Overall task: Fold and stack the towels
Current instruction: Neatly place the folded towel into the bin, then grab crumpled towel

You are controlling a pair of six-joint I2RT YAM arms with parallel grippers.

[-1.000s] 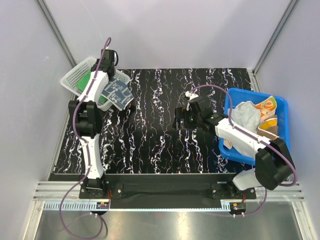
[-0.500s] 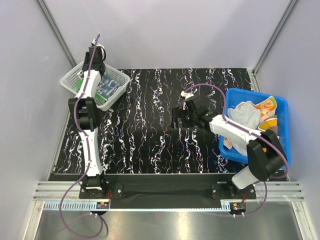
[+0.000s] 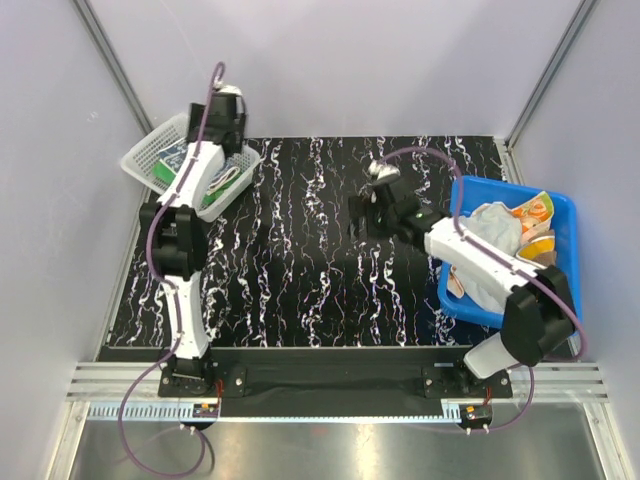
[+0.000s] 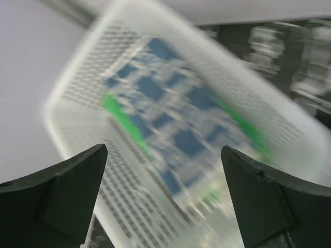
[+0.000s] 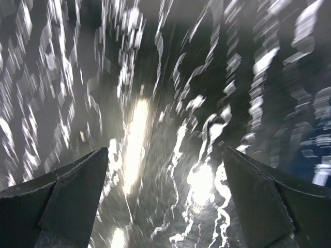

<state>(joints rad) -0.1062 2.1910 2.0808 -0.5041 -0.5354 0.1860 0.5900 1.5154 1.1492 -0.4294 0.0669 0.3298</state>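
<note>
I will move my right gripper across to the yellow towel in the tub, then down onto the towel's edge (image 3: 530, 249) beside the grey cloth.
A navy towel with pale squares (image 4: 170, 108) lies on a green towel (image 4: 121, 116) inside the white mesh basket (image 4: 85, 67). My left gripper (image 4: 163, 170) hovers over it, open, nothing between its fingers. From above, that gripper (image 3: 222, 125) is over the basket's right side, where the navy towel (image 3: 172, 153) and green towel (image 3: 163, 172) show beside the arm. My right gripper (image 3: 365, 215) is open and empty over the black marbled table (image 5: 155, 77). An orange printed towel (image 3: 535, 210) and a yellow towel (image 3: 540, 255) lie crumpled in the blue tub (image 3: 500, 184).
The basket (image 3: 135, 165) sits at the back left corner, the tub along the right edge. A pale grey cloth (image 3: 490, 225) is also heaped in the tub. The black table (image 3: 300, 270) lies between them, with walls close on three sides.
My left gripper has opened and let go of the navy towel, which now lies in the basket. The right gripper has drifted a little toward the back, still open.
</note>
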